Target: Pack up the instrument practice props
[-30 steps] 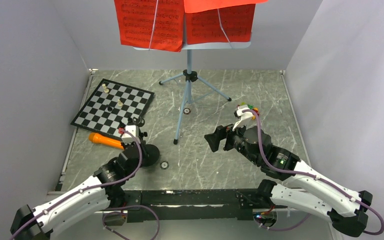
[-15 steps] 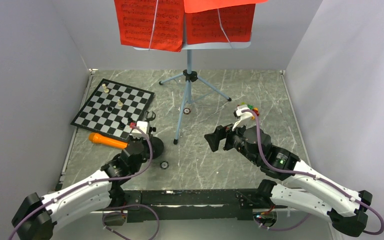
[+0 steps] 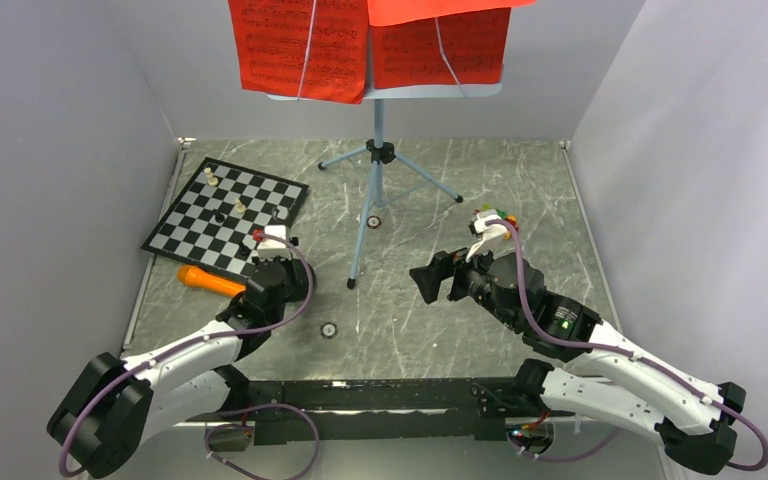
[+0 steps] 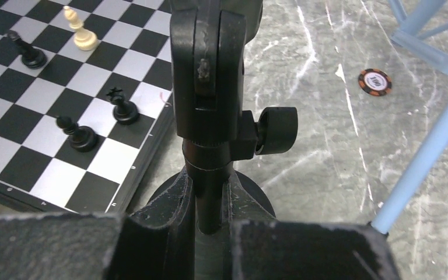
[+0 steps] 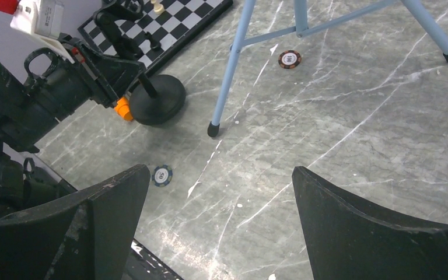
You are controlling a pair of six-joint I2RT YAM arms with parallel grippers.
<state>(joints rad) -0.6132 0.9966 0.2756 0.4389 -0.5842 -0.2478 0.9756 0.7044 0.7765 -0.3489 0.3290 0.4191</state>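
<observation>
The round base sits flat on the tabletop. My left gripper needs to stay low, move slightly toward the chessboard and open its fingers from the thin pole.
My left gripper [image 3: 286, 272] is shut on the thin pole of the black round-base mic stand [image 4: 209, 87], low down near its base [image 4: 255, 201]; in the left wrist view the gripper [image 4: 210, 189] pinches the pole from both sides. The stand's base [image 5: 157, 99] sits by the chessboard's near corner. The orange microphone [image 3: 210, 281] lies on the table left of that arm. The light-blue tripod music stand [image 3: 378, 150] stands at the back centre with red music sheets [image 3: 305, 45] on its desk. My right gripper [image 3: 428, 280] [image 5: 219, 181] is open and empty above bare table.
The chessboard [image 3: 210, 195] with a few pieces lies at back left, close to the mic stand. Poker chips lie on the table [image 3: 329, 329] [image 3: 373, 220]. A small multicoloured object [image 3: 497, 214] sits behind the right wrist. Grey walls enclose three sides.
My left gripper has moved away from the arm bases toward the chessboard, taking the mic stand with it. The right arm has not moved.
</observation>
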